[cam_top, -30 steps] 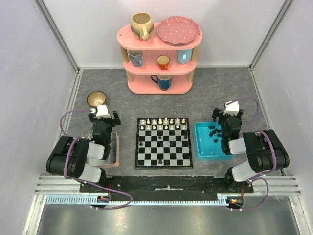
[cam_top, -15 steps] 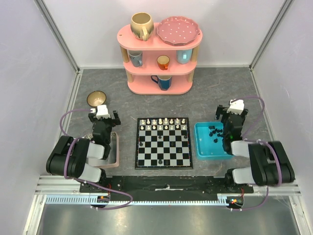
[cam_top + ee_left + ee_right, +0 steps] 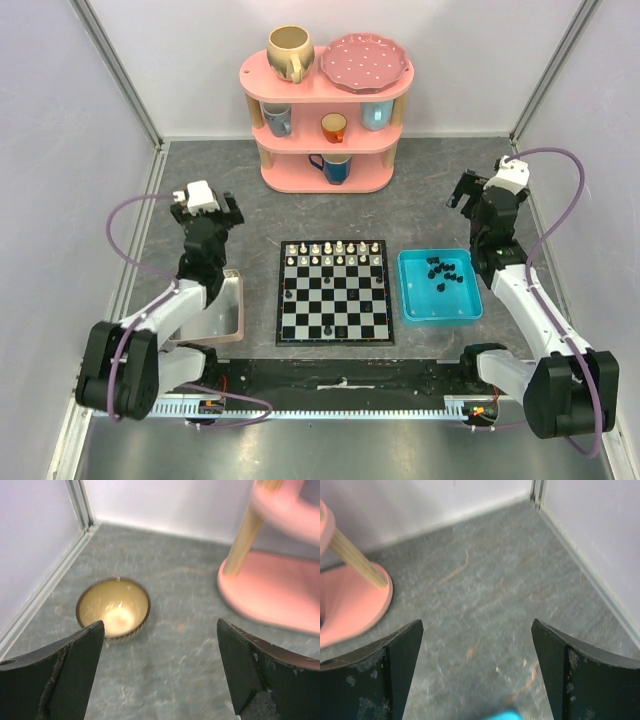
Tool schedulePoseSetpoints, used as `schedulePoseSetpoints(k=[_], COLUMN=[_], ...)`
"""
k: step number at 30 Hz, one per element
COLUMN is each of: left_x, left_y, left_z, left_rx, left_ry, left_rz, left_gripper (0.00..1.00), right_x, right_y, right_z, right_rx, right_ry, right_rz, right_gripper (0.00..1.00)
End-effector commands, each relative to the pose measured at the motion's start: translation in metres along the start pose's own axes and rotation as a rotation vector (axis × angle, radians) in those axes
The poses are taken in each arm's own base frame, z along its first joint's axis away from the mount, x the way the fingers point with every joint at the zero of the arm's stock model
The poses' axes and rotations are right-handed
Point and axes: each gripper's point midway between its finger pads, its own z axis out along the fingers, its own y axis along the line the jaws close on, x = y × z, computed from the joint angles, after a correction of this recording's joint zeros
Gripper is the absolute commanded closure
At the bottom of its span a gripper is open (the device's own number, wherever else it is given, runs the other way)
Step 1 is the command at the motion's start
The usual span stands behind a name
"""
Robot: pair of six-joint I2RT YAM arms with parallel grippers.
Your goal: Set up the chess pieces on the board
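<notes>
Next, my right gripper draws back, tips its fingers down and lowers onto the blue tray's nearmost black piece, standing apart below and back.
The board lies at the middle near side of the table. Cream-white chess pieces stand in its two far rows, and a few black ones stand on the near squares. More black pieces lie in the blue tray right of the board. My left gripper is open and empty, held up left of the board and behind the pink-rimmed tray. In the left wrist view the brown bowl shows ahead between its fingers. My right gripper is open and empty beyond the blue tray; it also shows in the right wrist view.
A pink shelf with cups and a plate stands at the back; its base shows in both wrist views. A brown bowl sits ahead of the left gripper. A pink-rimmed grey tray lies left of the board. Walls enclose the table.
Both arms have stretched out from their folded pose. The left gripper moved up. The right gripper moved from over the blue tray to the back right.
</notes>
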Motion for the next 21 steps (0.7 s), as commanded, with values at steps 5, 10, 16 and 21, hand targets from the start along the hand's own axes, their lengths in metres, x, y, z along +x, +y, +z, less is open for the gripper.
schedulePoseSetpoints(k=[5,10,16,21], left_x=[-0.053,-0.055,-0.076,-0.1], left_y=[-0.023,-0.055,-0.081,-0.067], left_z=[-0.021,-0.053,-0.104,-0.129], left_rx=[0.002,0.173,0.422,0.461], left_ry=[0.177,0.408,0.578,0.459], left_rz=[-0.133,-0.197,-0.16,-0.155], left_gripper=[0.01,0.01,0.01,0.01], right_x=[0.035,0.039,0.063,0.101], right_y=[-0.013,-0.011,-0.008,0.001], right_z=[-0.031,-0.041,-0.052,-0.065], right_rx=[0.06,0.051,0.026,-0.03], right_ry=[0.282,0.351,0.437,0.568], right_rz=[0.01,0.019,0.032,0.066], right_gripper=[0.02,0.02,0.02,0.12])
